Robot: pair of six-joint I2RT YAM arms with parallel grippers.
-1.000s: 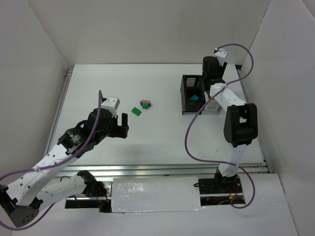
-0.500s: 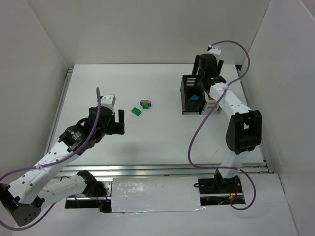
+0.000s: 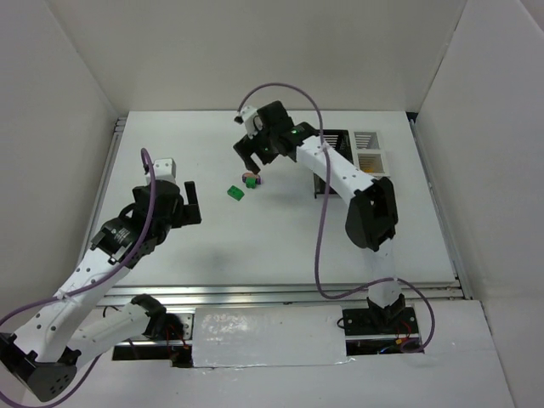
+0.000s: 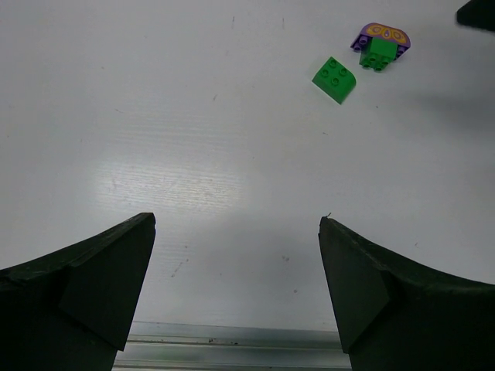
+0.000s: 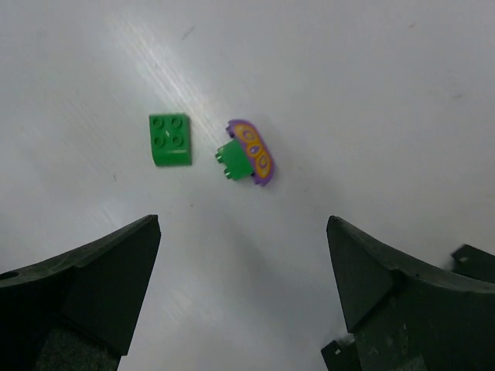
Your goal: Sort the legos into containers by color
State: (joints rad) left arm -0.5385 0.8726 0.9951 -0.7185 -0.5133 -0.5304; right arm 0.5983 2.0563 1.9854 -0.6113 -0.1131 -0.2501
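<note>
Next, the right gripper lowers and shifts over the purple piece with its small green [image 3: 251,180] [image 5: 247,154] brick.
Two legos lie on the white table: a green brick [image 3: 235,192] [image 4: 335,79] [image 5: 170,140] and, just right of it, a purple piece with an orange patterned face stuck to a small green brick [image 3: 252,179] [image 4: 380,42] [image 5: 251,152]. My right gripper [image 3: 252,158] [image 5: 244,224] hovers open just behind this pair, nothing between its fingers. My left gripper [image 3: 189,206] [image 4: 236,224] is open and empty, well to the left of the green brick. The containers stand at the back right: a black bin [image 3: 337,136] mostly hidden by the right arm, and two white bins [image 3: 368,138].
The right arm's forearm [image 3: 340,174] stretches from its base across the black bin. White walls close in the table on three sides. A metal rail [image 4: 232,334] runs along the near edge.
The right arm has swung left from over the bins to the purple piece, its jaws opening wide. The left gripper has drawn back to the left, away from the green brick.
</note>
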